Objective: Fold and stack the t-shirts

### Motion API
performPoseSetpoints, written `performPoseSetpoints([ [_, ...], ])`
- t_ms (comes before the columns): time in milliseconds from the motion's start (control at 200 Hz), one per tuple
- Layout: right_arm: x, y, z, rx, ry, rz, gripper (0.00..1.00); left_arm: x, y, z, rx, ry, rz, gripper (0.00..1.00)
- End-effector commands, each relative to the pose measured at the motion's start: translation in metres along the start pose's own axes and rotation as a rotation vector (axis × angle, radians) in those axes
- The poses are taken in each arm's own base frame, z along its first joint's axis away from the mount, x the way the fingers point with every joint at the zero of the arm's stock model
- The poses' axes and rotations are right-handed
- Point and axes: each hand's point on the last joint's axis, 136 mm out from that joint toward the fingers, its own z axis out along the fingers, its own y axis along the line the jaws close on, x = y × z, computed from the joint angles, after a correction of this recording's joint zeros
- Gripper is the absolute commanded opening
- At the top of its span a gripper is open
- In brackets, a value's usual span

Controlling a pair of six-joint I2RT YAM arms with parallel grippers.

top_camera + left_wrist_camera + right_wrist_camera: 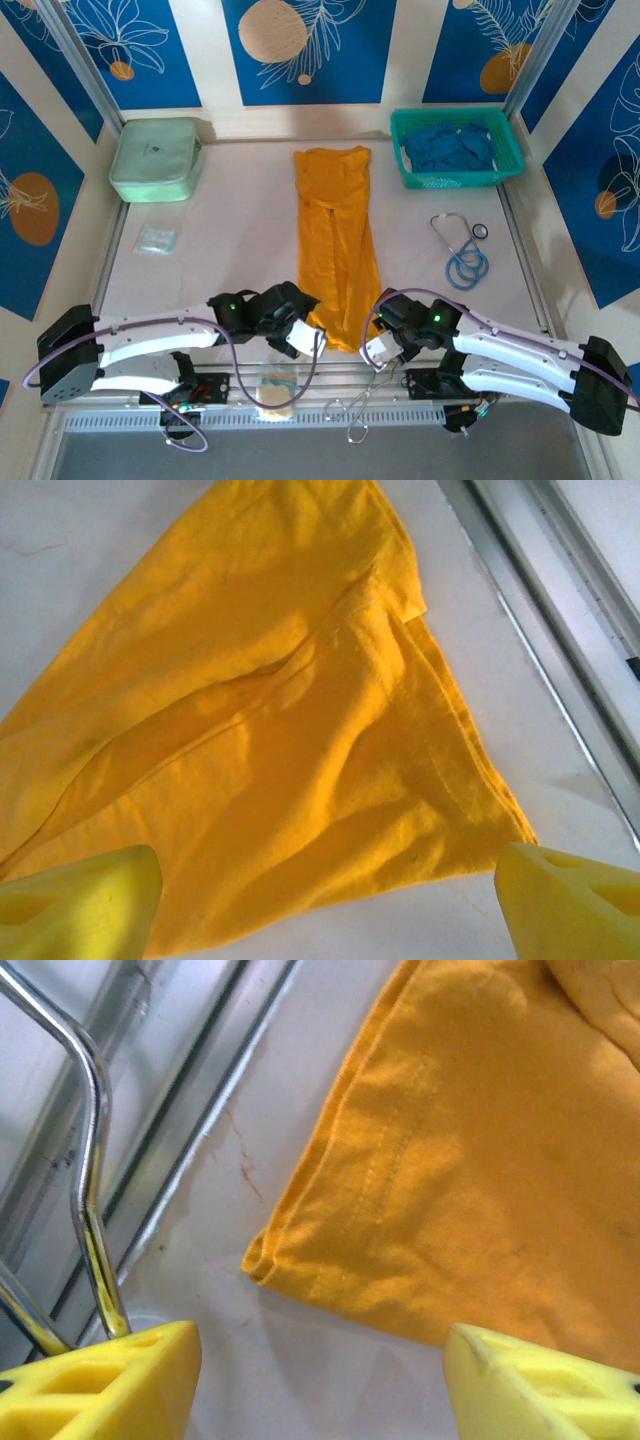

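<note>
I will next lower my right gripper and move it toward my left gripper, onto the near corner of the shirt, and then close it.
A mustard-orange t-shirt (335, 240) lies folded into a long narrow strip down the middle of the table, its hem toward me. The deep blue t-shirts (450, 148) are bunched in the teal basket at the back right. My left gripper (305, 342) hovers at the hem's left corner, open, and in the left wrist view the gripper (325, 920) has the orange cloth (280, 730) just ahead of its yellow fingertips (80, 905). My right gripper (378, 350) is at the hem's right corner. It (320, 1390) stands open over bare table, with the shirt corner (470, 1160) ahead of it.
The teal mesh basket (455, 180) stands at the back right, and a mint-green pouch (156, 158) at the back left. A small clear packet (157, 240) lies on the left, a stethoscope (462, 250) on the right. A metal rail (170, 1160) and a bent metal rod (90, 1210) run along the near edge.
</note>
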Motion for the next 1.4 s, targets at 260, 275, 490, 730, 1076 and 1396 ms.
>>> performPoseSetpoints([
  [260,-0.013,0.023,0.006,-0.128,-0.027,-0.042,0.45,-0.005,-0.027,0.028,0.138,0.005,0.033,0.77],
  [275,-0.013,0.023,0.006,-0.132,-0.027,-0.043,0.44,-0.005,-0.026,0.028,0.136,0.004,0.033,0.77],
  [490,-0.018,0.023,0.01,-0.186,-0.027,-0.043,0.37,-0.004,-0.03,0.024,0.15,0.003,0.035,0.76],
  [730,-0.026,0.026,0.018,-0.266,-0.015,-0.048,0.33,-0.004,-0.044,0.016,0.224,0.003,0.054,0.71],
  [1076,-0.022,0.025,0.021,-0.257,0.002,-0.048,0.21,-0.007,-0.052,0.031,0.309,0.016,0.059,0.62],
  [1396,-0.022,0.016,0.02,-0.223,0.0,-0.029,0.15,0.002,-0.056,0.039,0.302,0.043,0.073,0.62],
])
